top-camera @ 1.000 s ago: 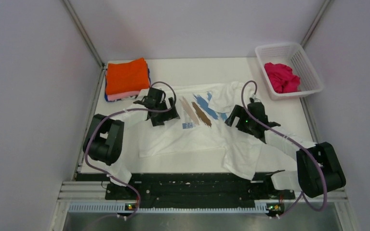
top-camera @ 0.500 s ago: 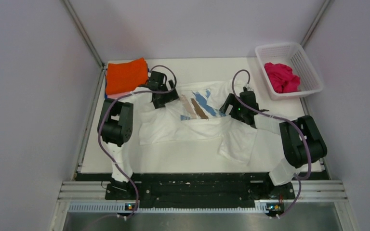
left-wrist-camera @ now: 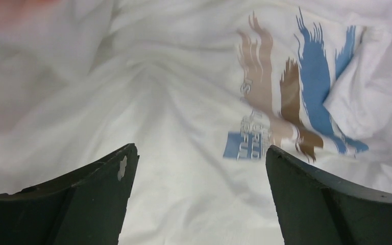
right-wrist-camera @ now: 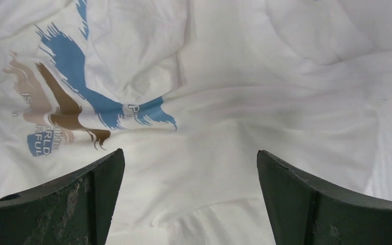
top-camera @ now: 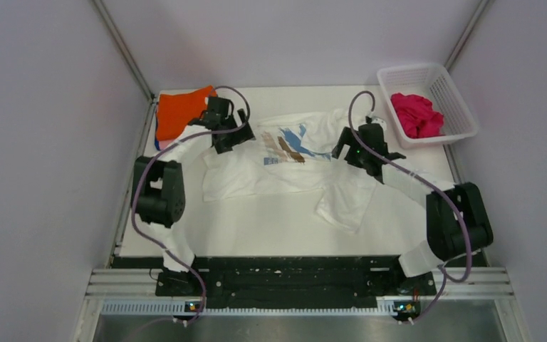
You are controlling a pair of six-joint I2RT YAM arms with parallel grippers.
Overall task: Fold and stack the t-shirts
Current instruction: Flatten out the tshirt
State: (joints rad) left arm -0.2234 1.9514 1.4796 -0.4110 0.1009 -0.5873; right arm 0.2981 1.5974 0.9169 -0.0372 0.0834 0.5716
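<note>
My left gripper moves back, left in the top view, and down onto the t-shirt's near corner (top-camera: pixel 207 197) next, as that corner lies below and back of it.
The white t-shirt (top-camera: pixel 285 182) with the blue, brown and tan print (top-camera: pixel 286 141) lies rumpled across the middle of the table, one part trailing toward the near right. My left gripper (top-camera: pixel 229 137) is over its far left part, jaws wide open, with cloth below them in the left wrist view (left-wrist-camera: pixel 200 149). My right gripper (top-camera: pixel 354 151) is over its far right part, also wide open in the right wrist view (right-wrist-camera: pixel 190 152). The print shows in both wrist views (left-wrist-camera: pixel 286 97) (right-wrist-camera: pixel 71 97). A folded orange t-shirt (top-camera: pixel 176 114) tops a stack at the far left. A magenta t-shirt (top-camera: pixel 417 114) lies in the basket.
The white lattice basket (top-camera: pixel 427 69) stands at the far right corner. The left arm's wrist is close to the orange stack. Side walls close the table in on the left and right. The arm bases and a black rail (top-camera: pixel 285 274) run along the near edge.
Both arms have reached toward the far side. The white shirt has slid that way with them and bunched up. The left gripper now sits right beside the orange stack.
</note>
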